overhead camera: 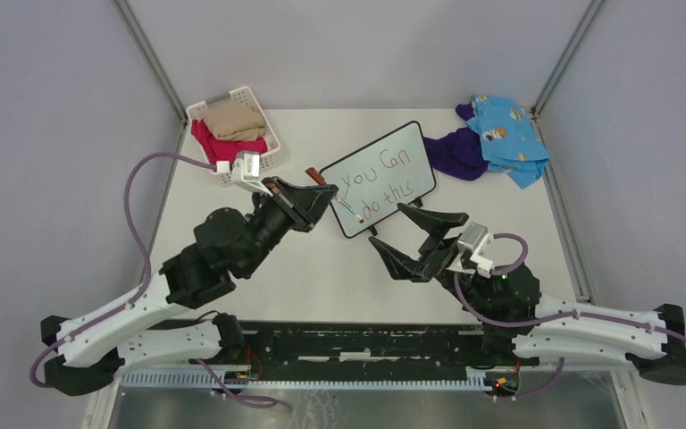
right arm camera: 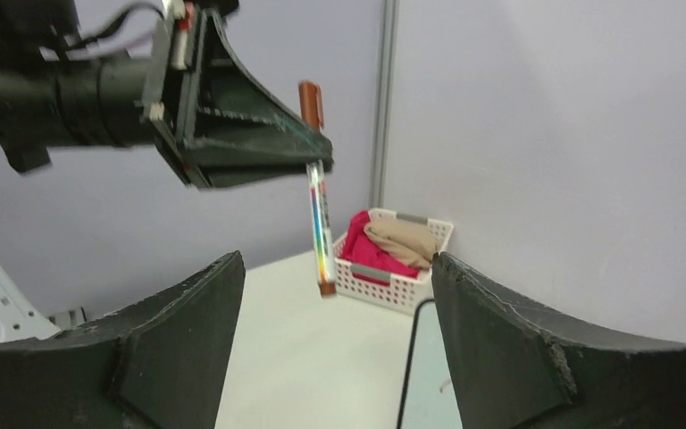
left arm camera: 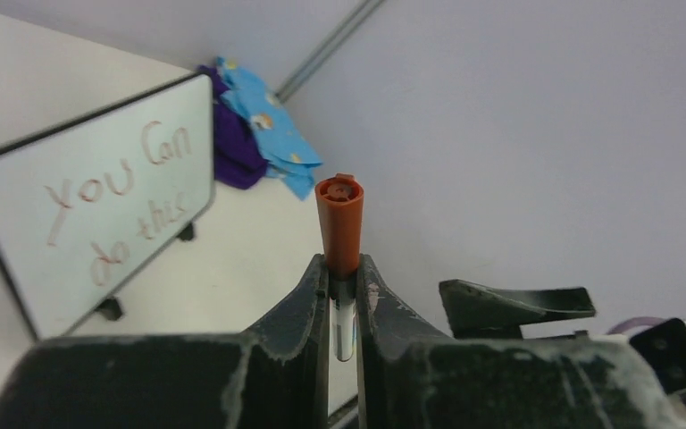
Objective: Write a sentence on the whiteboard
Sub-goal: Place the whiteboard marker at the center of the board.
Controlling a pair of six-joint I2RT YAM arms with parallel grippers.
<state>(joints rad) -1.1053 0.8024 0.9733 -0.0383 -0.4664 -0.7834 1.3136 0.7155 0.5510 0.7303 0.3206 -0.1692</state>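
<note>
Next I should swing my left gripper down beside the whiteboard point(overhead camera: 408, 150) and turn the marker flat to release it on the bare tabletop, because the sentence already stands complete.
The whiteboard point(overhead camera: 408, 150) stands tilted at the table's middle back, with the sentence point(overhead camera: 378, 186) "you can do this" in two lines. It also shows in the left wrist view point(left arm camera: 13, 192), with the sentence point(left arm camera: 116, 210). My left gripper point(overhead camera: 326, 198) is shut on a marker point(overhead camera: 320, 177) with an orange-brown cap. The marker point(right arm camera: 319, 214) hangs cap end up, high above the board, and does not touch it. Its cap point(left arm camera: 339, 219) sticks out above the fingers. My right gripper point(overhead camera: 391, 228) is open and empty just in front of the board.
A white basket point(overhead camera: 271, 154) with pink and tan cloths stands at the back left, also in the right wrist view point(right arm camera: 384, 288). Blue and purple cloths point(overhead camera: 498, 136) lie at the back right. Grey walls close in the table.
</note>
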